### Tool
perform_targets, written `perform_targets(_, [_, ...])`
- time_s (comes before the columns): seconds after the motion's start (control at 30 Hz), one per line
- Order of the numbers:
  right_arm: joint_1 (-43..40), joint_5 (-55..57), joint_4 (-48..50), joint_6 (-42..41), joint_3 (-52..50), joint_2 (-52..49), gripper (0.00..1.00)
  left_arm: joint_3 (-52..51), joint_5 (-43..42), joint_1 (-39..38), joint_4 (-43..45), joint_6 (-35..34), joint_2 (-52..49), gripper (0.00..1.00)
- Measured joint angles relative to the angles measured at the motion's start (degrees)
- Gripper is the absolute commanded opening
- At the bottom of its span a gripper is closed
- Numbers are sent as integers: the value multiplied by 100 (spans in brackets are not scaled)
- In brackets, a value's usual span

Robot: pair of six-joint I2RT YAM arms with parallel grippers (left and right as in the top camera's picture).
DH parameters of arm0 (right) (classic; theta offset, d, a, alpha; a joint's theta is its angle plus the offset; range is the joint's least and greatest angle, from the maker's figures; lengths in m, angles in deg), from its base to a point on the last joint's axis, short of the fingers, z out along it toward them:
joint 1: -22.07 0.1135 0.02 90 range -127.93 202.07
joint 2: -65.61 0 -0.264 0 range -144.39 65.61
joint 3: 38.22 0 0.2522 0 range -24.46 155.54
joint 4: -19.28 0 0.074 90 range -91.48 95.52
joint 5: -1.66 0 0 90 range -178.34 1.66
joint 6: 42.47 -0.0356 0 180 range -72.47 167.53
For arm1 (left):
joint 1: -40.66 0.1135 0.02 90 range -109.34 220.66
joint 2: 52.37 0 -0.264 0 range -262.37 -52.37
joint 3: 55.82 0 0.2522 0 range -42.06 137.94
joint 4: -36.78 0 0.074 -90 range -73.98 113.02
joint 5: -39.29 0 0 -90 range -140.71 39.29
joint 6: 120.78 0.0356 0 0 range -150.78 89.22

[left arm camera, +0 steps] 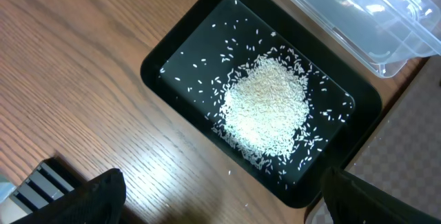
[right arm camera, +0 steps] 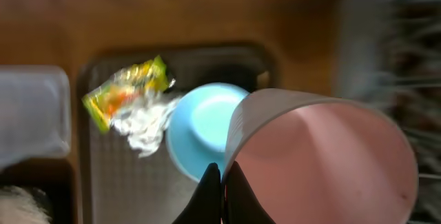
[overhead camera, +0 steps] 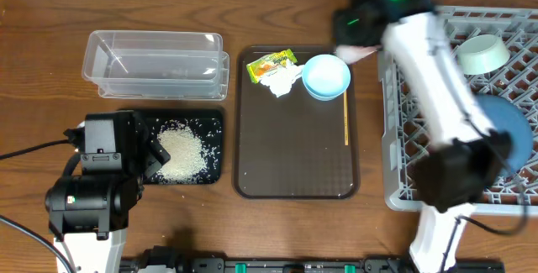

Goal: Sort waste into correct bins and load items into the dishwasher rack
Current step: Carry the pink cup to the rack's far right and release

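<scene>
I should next move the cup (right arm camera: 324,162) with my right gripper across to its right in the overhead view, then lower it and let go, because the rack is bare there past the mint-green bowl.
My right gripper (right arm camera: 222,176) is shut on the rim of the small pink cup (right arm camera: 324,162), which hangs tilted above the far right corner of the brown tray, beside the dishwasher rack (overhead camera: 403,139). A mint-green bowl (overhead camera: 482,55) and an upside-down blue bowl (overhead camera: 513,130) sit in the rack. On the brown tray lie the snack wrapper (overhead camera: 271,63), the tissue (overhead camera: 284,80), a light-blue bowl (overhead camera: 325,76) and the chopstick (overhead camera: 346,118). My left gripper (left arm camera: 227,200) hovers open over the near edge of the black tray (left arm camera: 165,86), which holds a heap of rice (left arm camera: 269,107).
The clear tub (overhead camera: 155,63) stands behind the black tray and looks empty. The brown serving tray (overhead camera: 294,164) fills the middle of the table. A few stray rice grains lie on the wood by the black tray's near edge. My right arm stretches across the rack's left side.
</scene>
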Motion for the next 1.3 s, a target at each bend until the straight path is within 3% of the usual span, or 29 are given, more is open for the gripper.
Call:
perform_targets(0.3, [-3423,-2393,-146,643,24,546,1,0,0,0,0,0,0,93])
perform_targets(0.53, [-5084,-4728,455,1412,-791,546,1,0,0,0,-2,0,0,93])
perform_targets(0.83, [-6164,-6590,2601,1582,-2559,544,1,0,0,0,0,0,0,93])
perform_targets(1.17, [-6295,-7073,5598,651,-4024,542,1,0,0,0,0,0,0,93])
perform_targets(1.3, [-6295,-7156,6308,225,-4153,452,1,0,0,0,0,0,0,93])
